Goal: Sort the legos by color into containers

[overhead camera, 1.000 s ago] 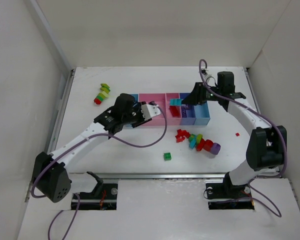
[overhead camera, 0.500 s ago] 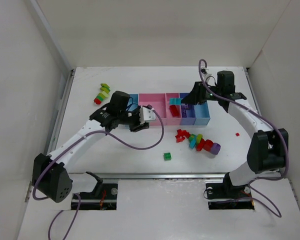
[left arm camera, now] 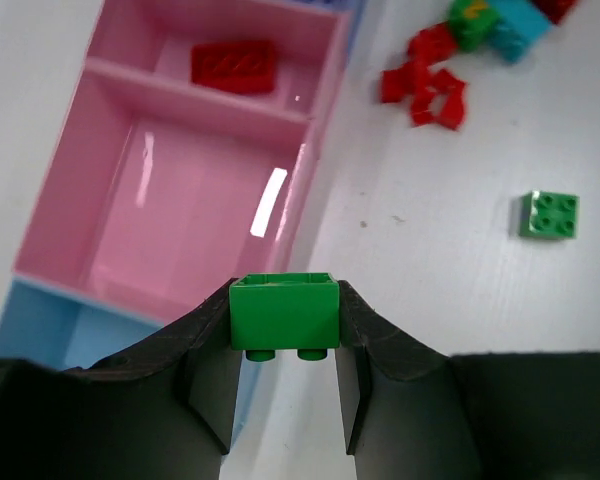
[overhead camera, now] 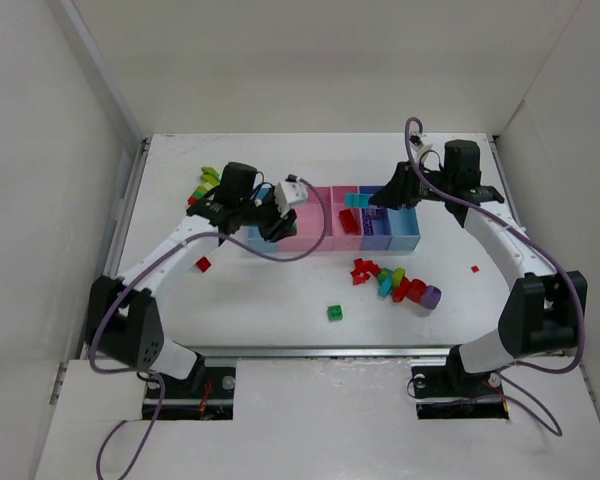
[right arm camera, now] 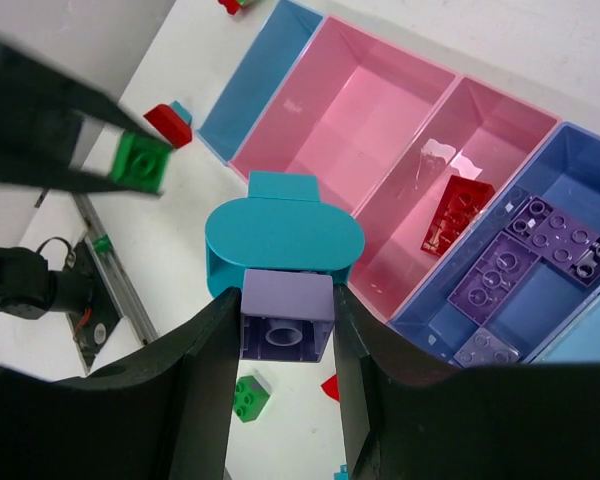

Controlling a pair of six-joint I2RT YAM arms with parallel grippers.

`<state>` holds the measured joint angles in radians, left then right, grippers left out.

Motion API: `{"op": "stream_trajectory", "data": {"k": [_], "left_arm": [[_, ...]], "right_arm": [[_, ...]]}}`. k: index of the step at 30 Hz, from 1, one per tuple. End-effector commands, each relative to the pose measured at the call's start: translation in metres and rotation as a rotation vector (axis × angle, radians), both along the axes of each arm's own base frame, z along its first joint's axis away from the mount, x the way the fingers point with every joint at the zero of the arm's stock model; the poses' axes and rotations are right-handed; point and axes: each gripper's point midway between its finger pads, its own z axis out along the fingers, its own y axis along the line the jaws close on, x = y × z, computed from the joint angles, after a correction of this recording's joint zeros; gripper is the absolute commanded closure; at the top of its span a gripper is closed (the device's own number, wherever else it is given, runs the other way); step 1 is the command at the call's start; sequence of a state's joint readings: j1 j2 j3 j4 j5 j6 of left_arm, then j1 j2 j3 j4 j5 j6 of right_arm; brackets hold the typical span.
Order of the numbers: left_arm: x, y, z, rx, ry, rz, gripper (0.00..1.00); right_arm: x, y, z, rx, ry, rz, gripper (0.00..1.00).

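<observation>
I will next move my left gripper down and outward over the blue tray beside the wide pink one and let go of the green lego, because this tray is empty.
My left gripper is shut on a green lego, studs down, above the near edge of the wide pink tray; in the top view it hangs over the left end of the containers. My right gripper is shut on a purple lego stuck to a teal piece, held high over the trays. A red lego lies in the narrow pink tray, purple legos in the purple-blue tray.
A pile of red, teal, yellow-green and purple legos lies in front of the trays. Loose green lego, small red ones. A green-yellow-red chain lies back left, beside the left arm. White walls enclose the table.
The left arm has shifted back slightly with the green lego, still over the wide pink tray, uncovering a small red lego. The right gripper drifted slightly right, still holding.
</observation>
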<state>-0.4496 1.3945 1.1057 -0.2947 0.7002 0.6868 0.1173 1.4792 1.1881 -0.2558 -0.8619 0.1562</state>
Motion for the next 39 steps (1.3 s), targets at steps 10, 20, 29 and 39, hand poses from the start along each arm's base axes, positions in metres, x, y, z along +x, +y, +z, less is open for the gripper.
{"op": "stream_trajectory", "data": {"k": [10, 20, 29, 39], "left_arm": [[0.095, 0.041, -0.003, -0.139, 0.298, 0.464, 1.0], [0.116, 0.051, -0.036, 0.042, 0.219, 0.509, 1.0], [0.111, 0.009, -0.052, 0.107, 0.196, 0.358, 1.0], [0.107, 0.013, -0.055, 0.114, 0.184, 0.36, 1.0]], "right_arm": [[0.003, -0.002, 0.025, -0.009, -0.103, 0.01, 1.0], [0.005, -0.002, 0.022, -0.011, -0.083, 0.01, 1.0], [0.007, -0.003, 0.02, -0.023, -0.074, 0.004, 1.0], [0.002, -0.005, 0.021, -0.027, -0.083, -0.004, 1.0]]}}
